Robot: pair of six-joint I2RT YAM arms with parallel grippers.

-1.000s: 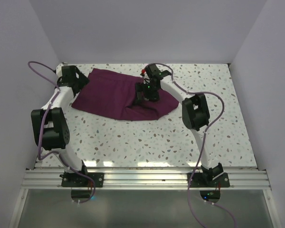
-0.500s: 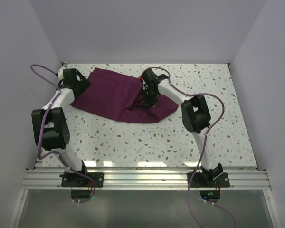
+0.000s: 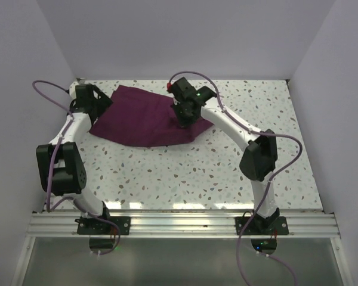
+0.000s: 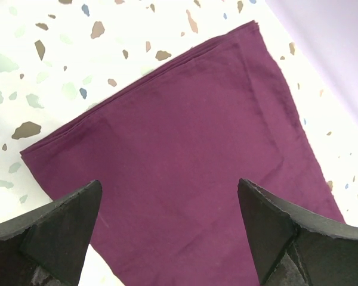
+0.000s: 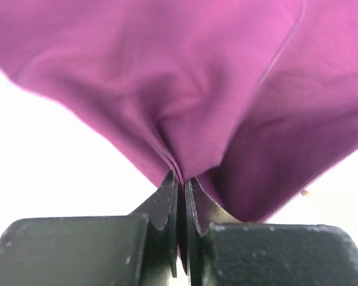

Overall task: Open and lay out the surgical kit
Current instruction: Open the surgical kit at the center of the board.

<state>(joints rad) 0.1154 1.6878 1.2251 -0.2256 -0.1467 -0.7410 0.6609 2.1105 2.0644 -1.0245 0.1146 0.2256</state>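
Observation:
I will move my right gripper and its pinched fold of the wrap back toward the mounting bar, over the bare tabletop, to release it there, because the wrap point(image 3: 140, 122) lies folded.
The surgical kit shows only as a dark purple cloth wrap point(image 3: 140, 122), lying folded on the speckled table at the far left of centre. My right gripper point(image 3: 184, 116) is over its right end, shut on a pinched fold of the cloth point(image 5: 185, 77). That fold rises bunched from between the jaws of the right gripper point(image 5: 180, 179). My left gripper point(image 3: 100, 110) hovers open over the wrap's left end. In the left wrist view the flat cloth point(image 4: 185, 137) fills the gap between its spread fingers point(image 4: 59, 226). Whatever the wrap holds is hidden.
The lilac back wall point(image 3: 185, 42) and left side wall point(image 3: 24, 89) stand close to the wrap. Bare speckled tabletop point(image 3: 185, 173) lies in front of it and to its right. The arms' mounting rail point(image 3: 179, 225) runs along the near edge.
My right gripper shut on a fold of the cloth and lifted it. The wrap's right end pulled in. The right elbow swung right. The left gripper stayed open.

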